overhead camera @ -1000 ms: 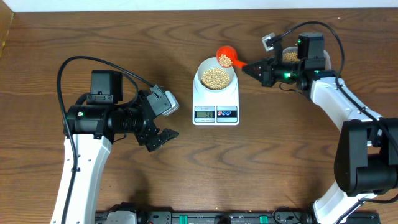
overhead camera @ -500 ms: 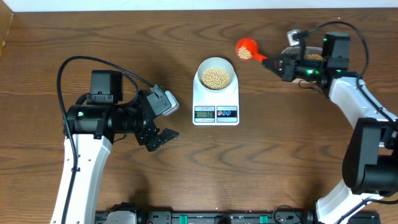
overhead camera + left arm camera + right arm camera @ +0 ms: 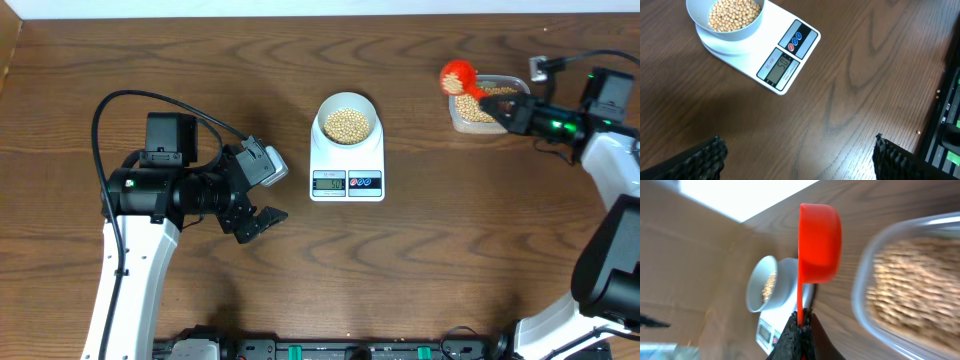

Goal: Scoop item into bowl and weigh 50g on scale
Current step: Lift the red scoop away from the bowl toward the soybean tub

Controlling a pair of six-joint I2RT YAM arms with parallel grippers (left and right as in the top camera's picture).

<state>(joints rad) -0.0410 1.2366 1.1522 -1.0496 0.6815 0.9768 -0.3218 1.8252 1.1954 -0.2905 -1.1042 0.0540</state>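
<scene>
My right gripper will next move back and down to the bare wood below and back from it, nearer than the tub, and release the scoop [image 3: 458,77] there.
The pale bowl [image 3: 321,120] stands on the white scale [image 3: 347,156] at the table's middle, filled with tan beans [image 3: 347,123]. My right gripper [image 3: 501,104] is shut on the thin handle of a red scoop [image 3: 458,77], which hangs over the left end of a clear tub [image 3: 487,122] of beans. In the right wrist view the scoop [image 3: 820,242] shows side-on above my gripper [image 3: 801,321], so its contents are hidden. My left gripper [image 3: 262,222] stands open and empty, left of and nearer than the scale. The left wrist view shows the bowl [image 3: 730,36] and the scale [image 3: 747,65].
The clear tub [image 3: 910,280] sits at the far right of the table, near the back edge. Black rails and cabling run along the front edge [image 3: 330,350]. Bare brown wood surrounds the scale.
My right gripper has carried the red scoop from over the bowl rightwards to the clear tub. The left arm, bowl and scale have not moved.
</scene>
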